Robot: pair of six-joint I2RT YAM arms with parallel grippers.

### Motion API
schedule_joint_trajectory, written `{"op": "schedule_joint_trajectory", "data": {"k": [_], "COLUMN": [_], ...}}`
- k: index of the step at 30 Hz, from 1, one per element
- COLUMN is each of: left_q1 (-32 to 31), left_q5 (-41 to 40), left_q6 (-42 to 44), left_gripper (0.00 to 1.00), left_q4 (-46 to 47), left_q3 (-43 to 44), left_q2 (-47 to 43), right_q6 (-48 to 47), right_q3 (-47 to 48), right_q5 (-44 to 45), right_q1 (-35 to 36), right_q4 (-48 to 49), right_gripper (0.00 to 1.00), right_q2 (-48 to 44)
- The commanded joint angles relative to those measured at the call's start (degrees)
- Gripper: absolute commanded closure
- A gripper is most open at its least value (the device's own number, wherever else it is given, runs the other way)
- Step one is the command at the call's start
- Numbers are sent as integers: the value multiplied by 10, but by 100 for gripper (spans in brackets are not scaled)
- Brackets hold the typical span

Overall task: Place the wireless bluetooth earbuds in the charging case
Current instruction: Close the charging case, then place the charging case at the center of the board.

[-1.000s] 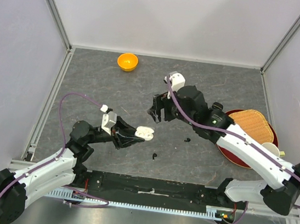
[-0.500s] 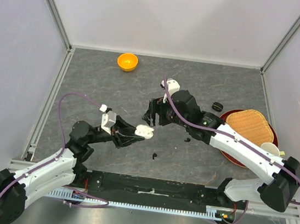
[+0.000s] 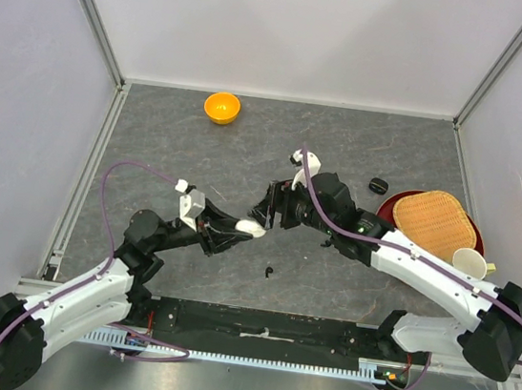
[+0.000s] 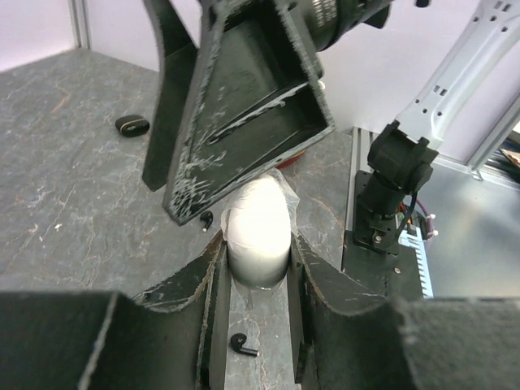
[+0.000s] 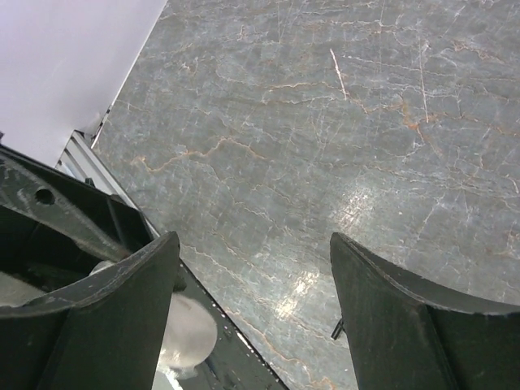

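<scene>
I need to tilt the fingers of my left gripper down, lower the white pod onto the bare tabletop below and let go, since that spot is clear of both earbuds.
My left gripper is shut on a white oval pod, held off the table; the left wrist view shows the pod wedged between both fingers. My right gripper hangs open just beyond it, with its fingers right beside the pod. In the right wrist view the gripper has nothing between its jaws, and the pod shows by the left finger. The black charging case lies shut on the table. One black earbud lies below the left gripper, and another earbud beside the pod.
An orange bowl stands at the back. At the right, a red tray carries a woven basket and a white cup. Grey walls and metal rails close in the table on three sides.
My right gripper has moved nearer and lower, up against the pod in my left gripper. The left arm has shifted only slightly, still gripping the pod.
</scene>
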Motion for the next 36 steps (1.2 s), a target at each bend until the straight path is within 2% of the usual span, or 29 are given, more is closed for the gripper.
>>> {"op": "schedule_joint_trajectory", "data": {"k": [1, 4, 5, 6, 9, 11, 17, 24, 36], "left_q1": [4, 4, 4, 4, 6, 15, 43, 49, 62], "left_q5": [-74, -106, -114, -121, -164, -173, -123, -112, -132], "left_q6": [-11, -18, -19, -20, -42, -68, -147, -213, -264], "left_gripper": [98, 98, 98, 98, 98, 98, 98, 98, 86], "left_q4": [-18, -82, -142, -169, -282, -334, -314, -286, -263], "left_q3": [41, 74, 84, 96, 153, 174, 225, 282, 281], "left_q2": [7, 23, 29, 38, 83, 140, 303, 423, 505], "right_q6": [33, 76, 90, 100, 133, 142, 160, 152, 149], "right_q3": [-30, -45, -49, -52, -53, -57, -74, -97, -98], "right_q5": [0, 104, 174, 206, 274, 283, 293, 302, 279], "right_q1": [6, 5, 6, 4, -8, -15, -33, -53, -67], "right_q4": [34, 20, 11, -11, -47, -55, -75, -95, -97], "right_gripper": [18, 13, 11, 10, 7, 6, 6, 5, 6], "right_q2": [-29, -50, -56, -63, -82, -95, -134, -181, -172]}}
